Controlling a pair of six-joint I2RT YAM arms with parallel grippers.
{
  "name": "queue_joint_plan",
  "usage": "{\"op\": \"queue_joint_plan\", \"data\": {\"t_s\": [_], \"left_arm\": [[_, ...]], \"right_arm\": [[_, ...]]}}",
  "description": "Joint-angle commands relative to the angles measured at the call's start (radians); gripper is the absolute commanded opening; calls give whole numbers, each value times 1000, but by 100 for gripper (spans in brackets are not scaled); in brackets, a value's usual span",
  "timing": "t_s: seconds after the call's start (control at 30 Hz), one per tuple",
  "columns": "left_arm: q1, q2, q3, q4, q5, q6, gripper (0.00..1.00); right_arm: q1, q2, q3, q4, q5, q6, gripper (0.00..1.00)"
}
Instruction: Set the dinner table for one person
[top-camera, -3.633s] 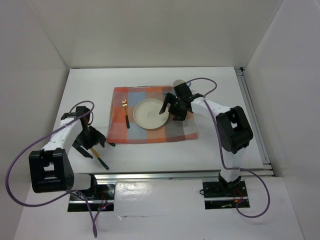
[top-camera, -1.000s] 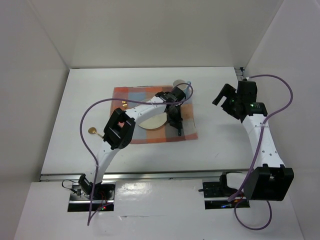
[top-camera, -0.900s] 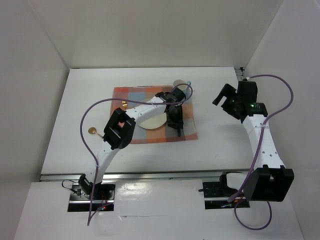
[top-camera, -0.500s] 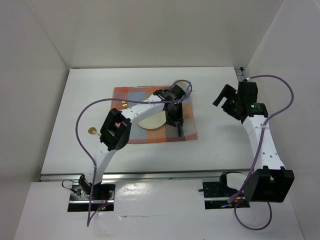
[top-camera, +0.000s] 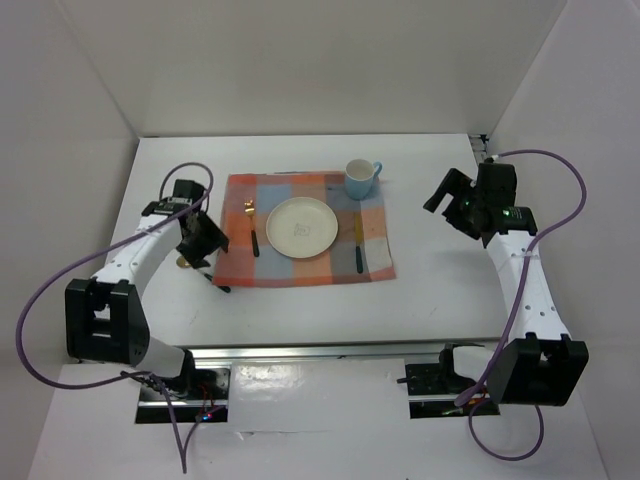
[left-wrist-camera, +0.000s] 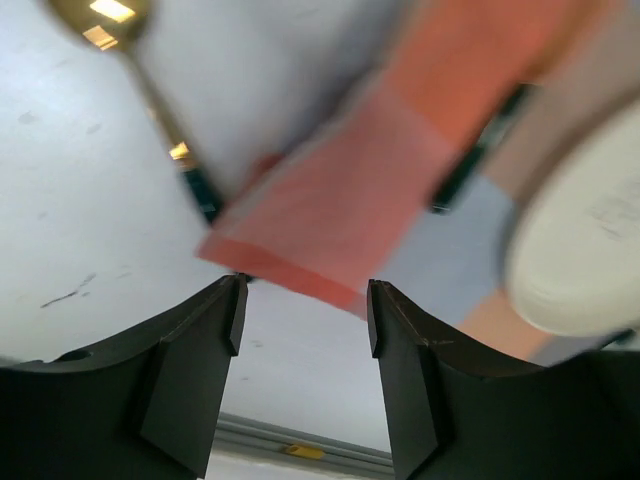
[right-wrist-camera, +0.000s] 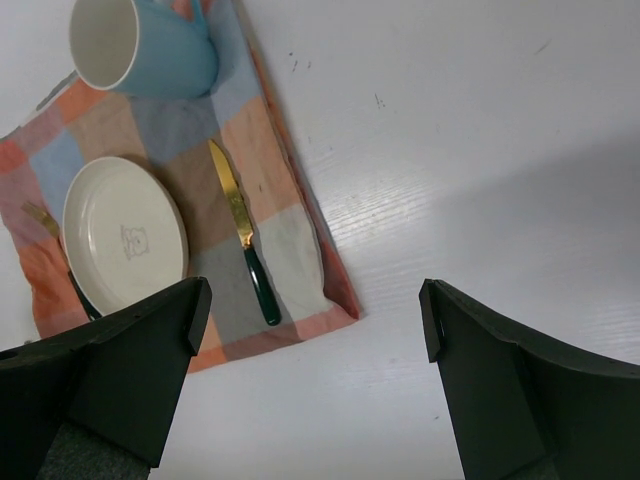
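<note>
Next, my left gripper will lower and shift away from the plate onto the spoon's dark handle (top-camera: 209, 277) (left-wrist-camera: 195, 181) beside the gold neck, since the cloth's corner leaves it bare.
The white dinner table (top-camera: 450, 290) carries a checked cloth (top-camera: 300, 265). On the cloth are a cream plate (top-camera: 301, 226), a blue mug (top-camera: 360, 178) at its far right, a gold knife with a dark handle (top-camera: 358, 245) right of the plate and a gold fork (top-camera: 251, 225) left of it. A gold spoon (top-camera: 185, 262) lies on the table just off the cloth's left edge. My left gripper (top-camera: 203, 250) hovers open and empty over the spoon and the cloth's left edge; the left wrist view shows the spoon (left-wrist-camera: 150, 90). My right gripper (top-camera: 450, 195) is open and empty, raised right of the cloth.
An aluminium rail (top-camera: 350, 350) runs along the table's near edge and another along its right edge (top-camera: 505, 230). White walls enclose the left, back and right. The right wrist view shows the mug (right-wrist-camera: 150, 45), the plate (right-wrist-camera: 125, 232) and the knife (right-wrist-camera: 243, 230).
My left arm has swung back from the knife's spot right of the plate to the cloth's left edge. The knife stays on the cloth. The right arm has risen and moved off the cloth to its right.
</note>
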Motion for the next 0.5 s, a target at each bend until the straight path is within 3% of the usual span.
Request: {"op": "queue_joint_plan", "data": {"t_s": [0.0,0.23,0.47], "left_arm": [[80,-13,-83,20,50,37,68],[215,104,-106,65,15,48,66],[215,190,-134,94,-49,9,61]], "right_arm": [[-8,-5,-8,54,-40,-11,99],[-8,15,-17,54,-59,-11,99],[-8,15,-49,63,-68,-11,99]]}}
